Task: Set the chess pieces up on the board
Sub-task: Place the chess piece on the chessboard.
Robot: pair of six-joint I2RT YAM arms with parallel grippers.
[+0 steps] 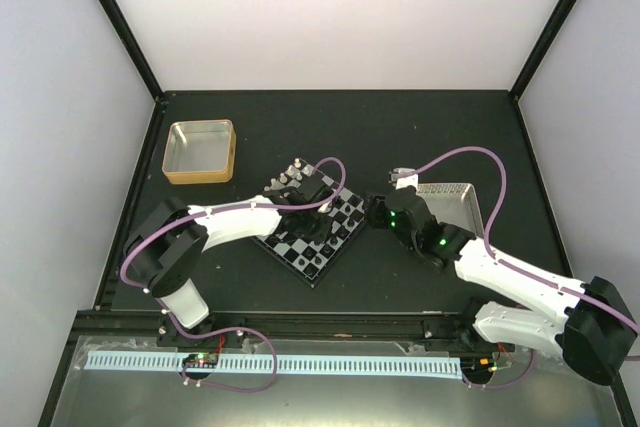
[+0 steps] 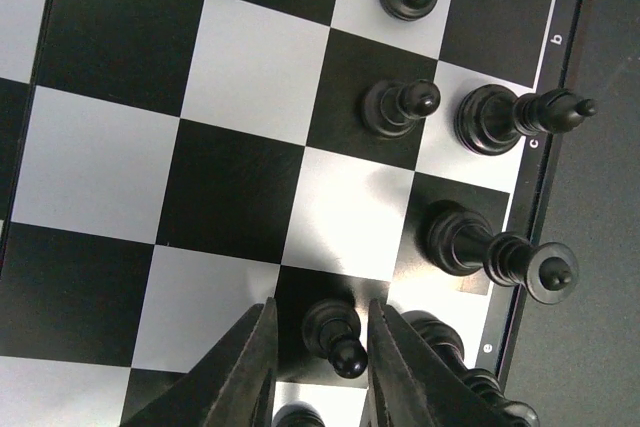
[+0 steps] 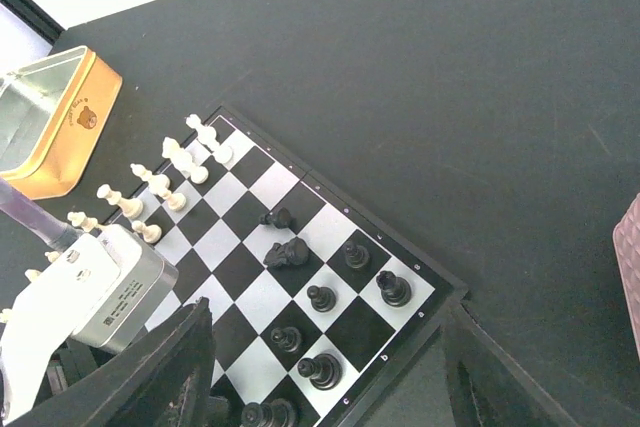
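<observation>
The tipped black pawn is below my right gripper and left in the top view, so my right gripper's open fingers should go over and down around it next.
The board [image 1: 345, 209] lies at the table's middle, turned diagonally. My left gripper [image 1: 305, 223] hangs low over it. In the left wrist view its jaws stand open either side of a standing black pawn [image 2: 335, 332], with a thin gap on each side. Other black pieces [image 2: 500, 119] stand along the board's edge beside it. A black knight [image 3: 287, 252] and a black pawn [image 3: 277, 217] lie tipped over mid-board. Silver-white pieces [image 3: 165, 182] stand along the far edge. My right gripper [image 1: 378, 213] is wide open and empty, above the board's right corner [image 3: 440, 292].
A gold-rimmed metal tray [image 1: 200, 152] sits at the back left. A pink-rimmed metal tray [image 1: 452, 199] lies to the right of the board, behind my right arm. The left arm's wrist [image 3: 100, 287] covers the board's left corner and part of its middle.
</observation>
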